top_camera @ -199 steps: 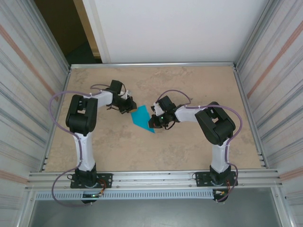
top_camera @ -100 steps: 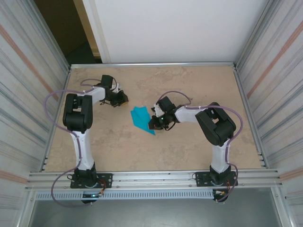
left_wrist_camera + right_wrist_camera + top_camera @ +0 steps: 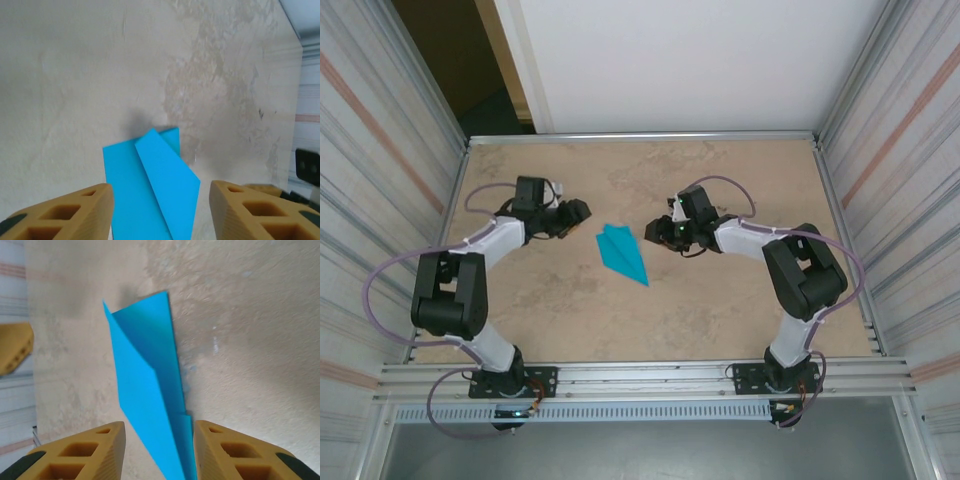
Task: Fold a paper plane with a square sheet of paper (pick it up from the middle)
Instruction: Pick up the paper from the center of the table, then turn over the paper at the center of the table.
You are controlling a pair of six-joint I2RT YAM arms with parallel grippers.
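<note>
Next, my right gripper moves down over the plane's near long edge [image 3: 639, 253] [image 3: 187, 432], then closes.
The square sheet of paper lies folded into a teal paper plane [image 3: 622, 253] flat on the table's middle, its point toward the near right. My left gripper [image 3: 582, 210] hangs just left of its blunt end, open and apart from it. In the left wrist view the paper plane [image 3: 150, 190] lies on the table beyond my tan fingers [image 3: 75, 212], which are spread wide. My right gripper [image 3: 654, 232] is just right of the plane, open too. The right wrist view has the paper plane [image 3: 147, 380] running past the gap of the right gripper [image 3: 159, 442], untouched.
The beige table [image 3: 720, 300] is ringed by a metal rail [image 3: 640, 137] and corrugated side walls. A tan finger of the left gripper [image 3: 15, 347] appears at the left edge of the right wrist view. Both arm bases sit at the near edge.
Both grippers were shut at the paper a second ago; they have opened, let go and drawn back, the left to the left, the right up and right. The plane lies free.
</note>
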